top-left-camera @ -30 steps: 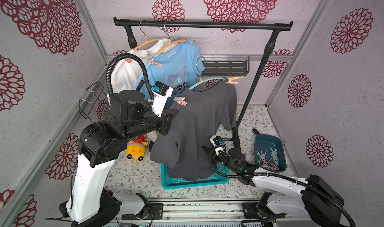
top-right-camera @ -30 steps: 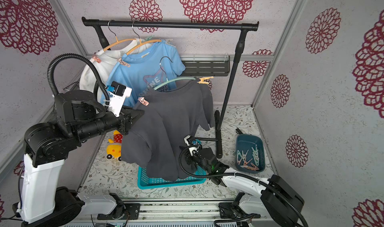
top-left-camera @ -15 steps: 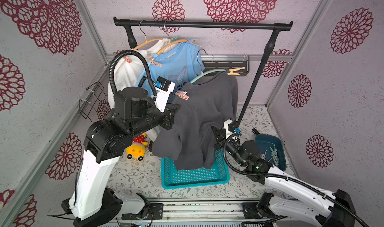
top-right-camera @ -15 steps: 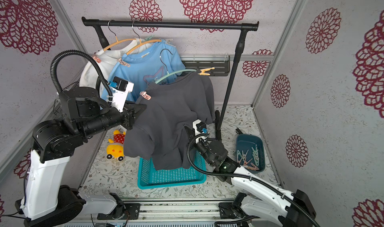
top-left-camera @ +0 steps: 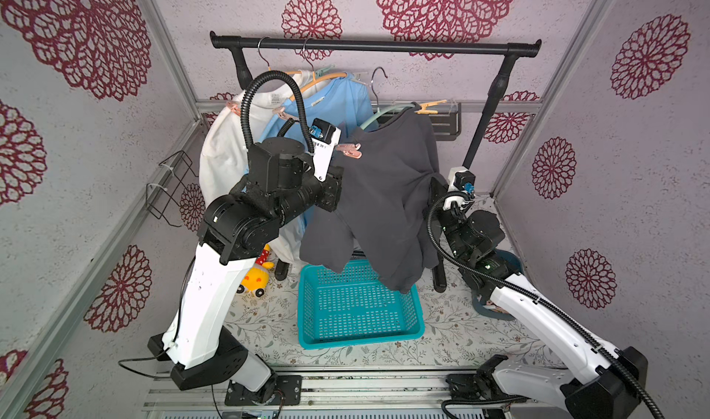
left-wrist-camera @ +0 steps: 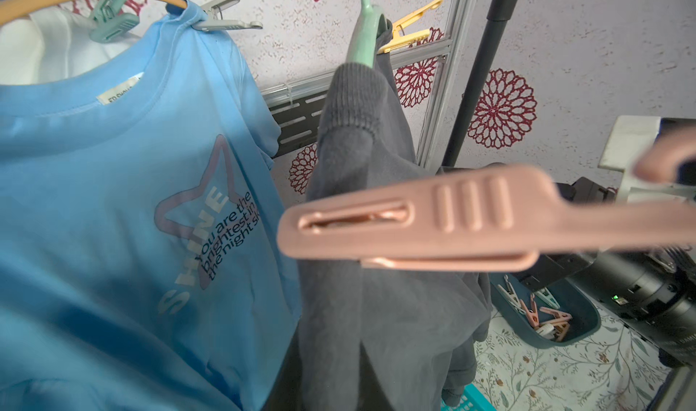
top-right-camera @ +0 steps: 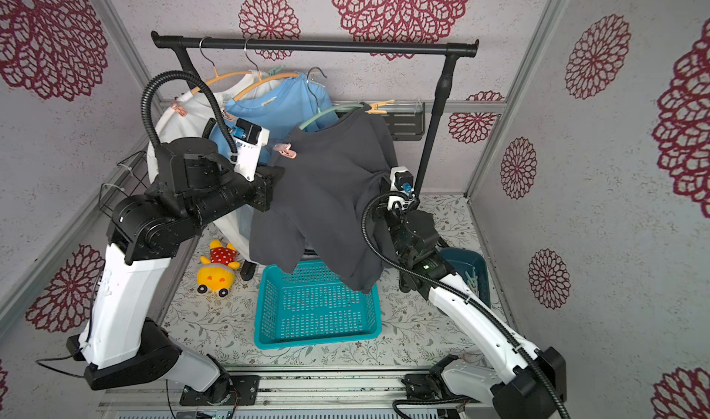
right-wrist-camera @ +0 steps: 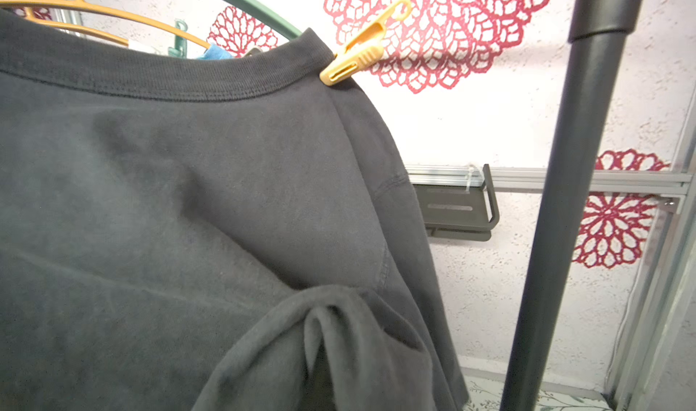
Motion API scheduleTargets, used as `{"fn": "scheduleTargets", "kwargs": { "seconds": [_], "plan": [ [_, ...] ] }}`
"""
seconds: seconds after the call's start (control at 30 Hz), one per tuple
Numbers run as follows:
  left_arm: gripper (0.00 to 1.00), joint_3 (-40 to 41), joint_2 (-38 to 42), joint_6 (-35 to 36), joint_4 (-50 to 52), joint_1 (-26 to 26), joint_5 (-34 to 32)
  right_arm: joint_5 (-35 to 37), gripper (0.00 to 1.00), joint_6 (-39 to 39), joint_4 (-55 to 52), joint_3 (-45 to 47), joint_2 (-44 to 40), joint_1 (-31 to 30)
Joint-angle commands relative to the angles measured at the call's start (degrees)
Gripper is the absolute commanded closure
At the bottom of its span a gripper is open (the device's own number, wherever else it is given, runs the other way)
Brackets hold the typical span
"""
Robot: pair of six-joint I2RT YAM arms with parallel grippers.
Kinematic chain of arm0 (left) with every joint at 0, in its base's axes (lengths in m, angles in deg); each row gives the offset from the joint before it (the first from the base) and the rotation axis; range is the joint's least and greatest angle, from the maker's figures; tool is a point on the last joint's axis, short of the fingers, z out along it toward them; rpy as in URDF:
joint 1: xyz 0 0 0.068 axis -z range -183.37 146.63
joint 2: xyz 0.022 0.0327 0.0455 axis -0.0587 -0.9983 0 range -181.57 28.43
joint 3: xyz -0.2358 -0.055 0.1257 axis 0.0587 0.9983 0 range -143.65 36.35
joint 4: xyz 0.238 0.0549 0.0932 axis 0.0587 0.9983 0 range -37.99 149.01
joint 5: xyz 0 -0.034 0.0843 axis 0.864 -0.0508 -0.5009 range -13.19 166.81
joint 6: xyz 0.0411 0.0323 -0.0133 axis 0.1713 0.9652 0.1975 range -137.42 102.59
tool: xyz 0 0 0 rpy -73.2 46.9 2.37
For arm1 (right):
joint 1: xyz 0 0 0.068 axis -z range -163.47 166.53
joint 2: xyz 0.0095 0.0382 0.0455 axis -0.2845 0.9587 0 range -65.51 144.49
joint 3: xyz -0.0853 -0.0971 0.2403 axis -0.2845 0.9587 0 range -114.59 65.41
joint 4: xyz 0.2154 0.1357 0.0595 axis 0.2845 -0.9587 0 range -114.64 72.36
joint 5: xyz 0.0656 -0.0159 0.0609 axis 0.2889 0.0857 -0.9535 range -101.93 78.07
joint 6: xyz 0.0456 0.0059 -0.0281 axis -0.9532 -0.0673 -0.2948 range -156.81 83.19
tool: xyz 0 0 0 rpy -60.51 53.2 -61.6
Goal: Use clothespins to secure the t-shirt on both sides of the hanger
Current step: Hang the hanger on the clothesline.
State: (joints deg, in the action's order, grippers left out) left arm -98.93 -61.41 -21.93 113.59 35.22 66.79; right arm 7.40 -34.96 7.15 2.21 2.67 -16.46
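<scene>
My right gripper moves up and outward next, then dips to hang the hanger's hook over the black bar [top-left-camera: 376, 46] and releases, since the hook sits below the bar.
A dark grey t-shirt [top-left-camera: 384, 198] hangs on a mint-green hanger [top-left-camera: 388, 111], whose hook [top-left-camera: 378, 76] sits below the black rail [top-left-camera: 376, 46] and apart from it. A pink clothespin [top-left-camera: 349, 150] grips the shirt's left shoulder and fills the left wrist view [left-wrist-camera: 414, 220]. A yellow clothespin [top-left-camera: 430, 106] grips the right shoulder by the collar [right-wrist-camera: 357, 60]. My left gripper [top-left-camera: 338, 186] is shut on the shirt's left side, its fingertips showing on either side of the cloth. My right gripper [top-left-camera: 436, 190] is shut on bunched fabric [right-wrist-camera: 331, 337] at the right side.
A white shirt [top-left-camera: 226, 148] and a blue shirt [top-left-camera: 338, 102] hang on orange hangers on the rail. Below the grey shirt stands a teal basket [top-left-camera: 357, 309]. A dark blue tray [left-wrist-camera: 550, 315] holds several loose clothespins. The rail's upright [top-left-camera: 484, 129] stands beside my right arm. A toy [top-left-camera: 255, 278] lies left.
My left arm has moved the grey shirt and hanger back toward the rail. The right arm rose from beside the basket, and its gripper closed on the shirt.
</scene>
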Motion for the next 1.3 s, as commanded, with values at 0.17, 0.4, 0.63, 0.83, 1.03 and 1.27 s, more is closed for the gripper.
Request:
{"fn": "scheduleTargets", "kwargs": {
  "seconds": [0.17,0.4,0.63,0.83,1.03,1.27],
  "plan": [
    [1.00,-6.52,-2.32,-0.20,-9.85,-0.21,0.64,3.65,1.00,7.37,3.39,-9.75,4.66,3.20],
    [1.00,-8.25,-4.81,2.59,-14.20,-0.61,-2.66,5.28,1.00,9.33,5.85,-12.99,10.04,5.20],
    [1.00,-11.87,-8.62,2.76,-16.32,-2.27,-0.75,5.54,1.00,10.64,6.51,-18.01,15.58,6.29],
    [1.00,-13.50,-11.32,1.93,-16.73,-4.29,-0.15,5.22,1.00,10.87,5.17,-21.02,19.37,7.20],
    [1.00,-13.60,-12.53,1.73,-17.94,-5.52,-0.07,3.93,1.00,9.82,4.05,-19.73,21.15,7.38],
    [1.00,-14.90,-14.64,1.69,-18.68,-6.59,-0.43,1.78,1.00,7.08,2.53,-16.28,20.83,7.36]
  ]
}}
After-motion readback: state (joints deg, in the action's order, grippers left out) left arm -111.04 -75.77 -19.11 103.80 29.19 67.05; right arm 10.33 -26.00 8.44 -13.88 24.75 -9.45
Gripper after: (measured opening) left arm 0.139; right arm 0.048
